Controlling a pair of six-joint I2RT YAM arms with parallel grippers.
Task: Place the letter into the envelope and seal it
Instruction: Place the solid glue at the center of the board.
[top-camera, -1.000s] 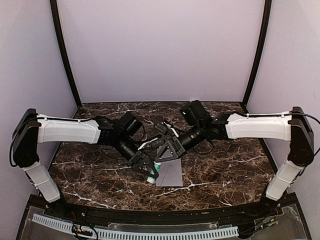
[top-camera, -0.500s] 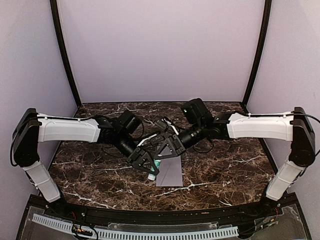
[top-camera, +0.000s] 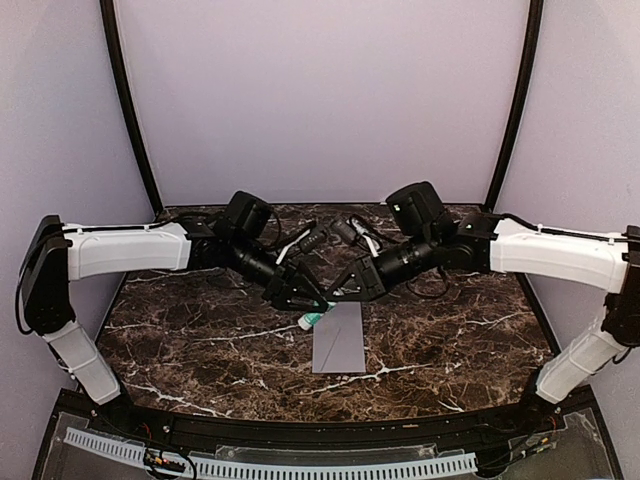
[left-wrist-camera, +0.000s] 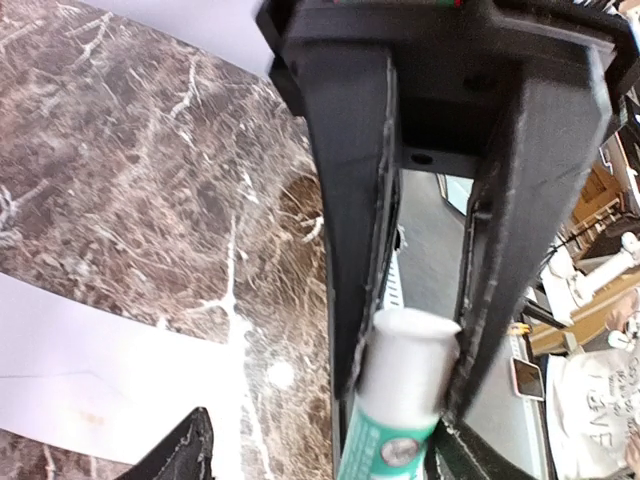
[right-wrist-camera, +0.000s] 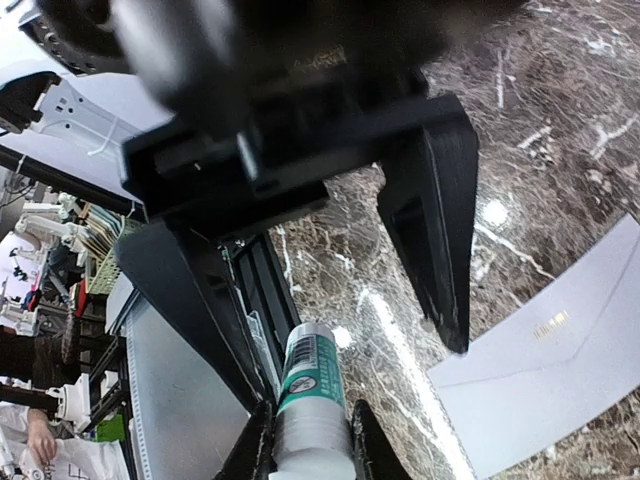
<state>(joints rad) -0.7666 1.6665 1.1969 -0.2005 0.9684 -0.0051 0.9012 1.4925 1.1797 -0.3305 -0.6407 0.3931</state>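
The table is empty by the marble beyond the envelope's far edge (top-camera: 342, 259). My right gripper will next swing outward and down to turn the glue stick's barcode end toward there.
The pale grey envelope (top-camera: 338, 342) lies flat on the marble table, its flap crease showing in the right wrist view (right-wrist-camera: 560, 370); it is also in the left wrist view (left-wrist-camera: 90, 350). The letter is out of view. Above the envelope's far edge, a green-and-white glue stick (top-camera: 313, 319) hangs between the two grippers. My right gripper (right-wrist-camera: 308, 442) is shut on the stick's white end (left-wrist-camera: 405, 365). My left gripper (left-wrist-camera: 330, 452) faces it, its fingers (right-wrist-camera: 435, 230) spread open on either side of the stick's barcode end (right-wrist-camera: 310, 345). In the top view, the left gripper (top-camera: 303, 300) and right gripper (top-camera: 338, 296) meet tip to tip.
The dark marble table (top-camera: 200, 330) is closed in by pale lavender walls and two black uprights (top-camera: 130, 110). A black rail with a white cable strip (top-camera: 270, 465) runs along the near edge. Both white arms reach inward over the table's middle.
Both grippers have risen and moved toward the back, carrying the glue stick up off the envelope's edge. The left gripper's jaws have spread open off the stick; the right still holds it.
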